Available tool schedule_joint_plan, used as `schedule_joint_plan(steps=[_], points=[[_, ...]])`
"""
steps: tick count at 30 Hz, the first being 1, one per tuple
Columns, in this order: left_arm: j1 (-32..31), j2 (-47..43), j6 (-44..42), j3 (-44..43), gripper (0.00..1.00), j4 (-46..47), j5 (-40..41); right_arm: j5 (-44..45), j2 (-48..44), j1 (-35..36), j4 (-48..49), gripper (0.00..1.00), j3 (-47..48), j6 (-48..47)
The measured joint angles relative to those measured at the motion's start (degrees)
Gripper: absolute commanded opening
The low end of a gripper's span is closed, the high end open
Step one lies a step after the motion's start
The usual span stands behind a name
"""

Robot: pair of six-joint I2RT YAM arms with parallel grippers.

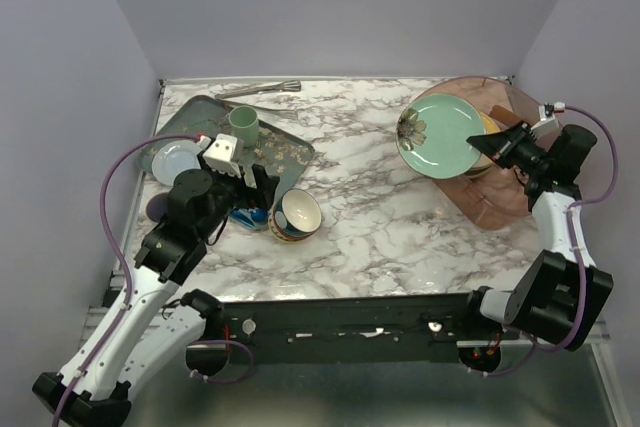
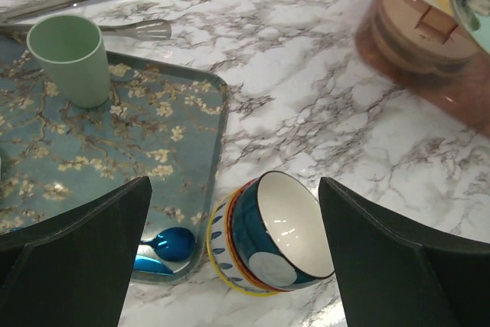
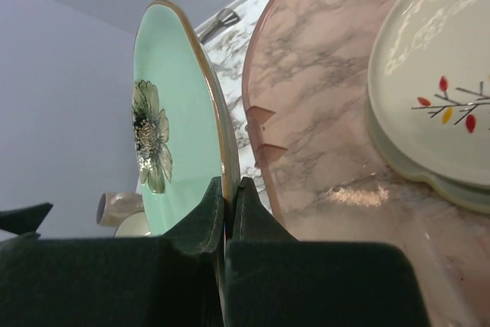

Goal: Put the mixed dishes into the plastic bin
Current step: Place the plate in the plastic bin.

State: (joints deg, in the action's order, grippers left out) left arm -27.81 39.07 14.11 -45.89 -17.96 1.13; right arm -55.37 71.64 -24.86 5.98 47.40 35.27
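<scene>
The mint green plate [image 1: 440, 134] sticks out over the bin's rim, so next I will shift my right gripper to the right in the top view and lower the plate onto the cream plates.
My right gripper [image 1: 482, 143] is shut on the rim of the mint green plate [image 1: 440, 134], holding it over the left part of the translucent pinkish plastic bin [image 1: 500, 209]. The right wrist view shows the plate [image 3: 172, 112] edge-on between the fingers [image 3: 208, 216], above the bin [image 3: 321, 74]. Cream plates with a sprig [image 3: 440, 82] lie in the bin. The blue-yellow patterned bowl [image 1: 296, 214] lies tilted on the table. My left gripper [image 1: 262, 187] is open just left of it, well above the table, with nothing between its fingers [image 2: 84, 258].
A dark-green floral tray [image 1: 195, 122] at the back left carries a green cup [image 1: 242, 123] and a light blue saucer [image 1: 176, 157]. A blue spoon [image 2: 170, 243] lies at the tray's near edge. Metal tongs [image 1: 258, 90] lie at the back wall.
</scene>
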Motion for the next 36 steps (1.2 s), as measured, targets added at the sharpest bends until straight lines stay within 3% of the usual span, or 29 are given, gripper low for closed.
schedule_joint_plan(steps=[17,36], points=[[0.0,-7.5,-2.0,3.0,0.99,0.3,3.0,20.1,0.5,0.0,-3.2,0.0,2.1,2.0],[0.7,-7.7,-2.1,3.2,0.99,0.3,3.3,32.4,8.5,0.0,-5.9,0.01,6.2,8.7]])
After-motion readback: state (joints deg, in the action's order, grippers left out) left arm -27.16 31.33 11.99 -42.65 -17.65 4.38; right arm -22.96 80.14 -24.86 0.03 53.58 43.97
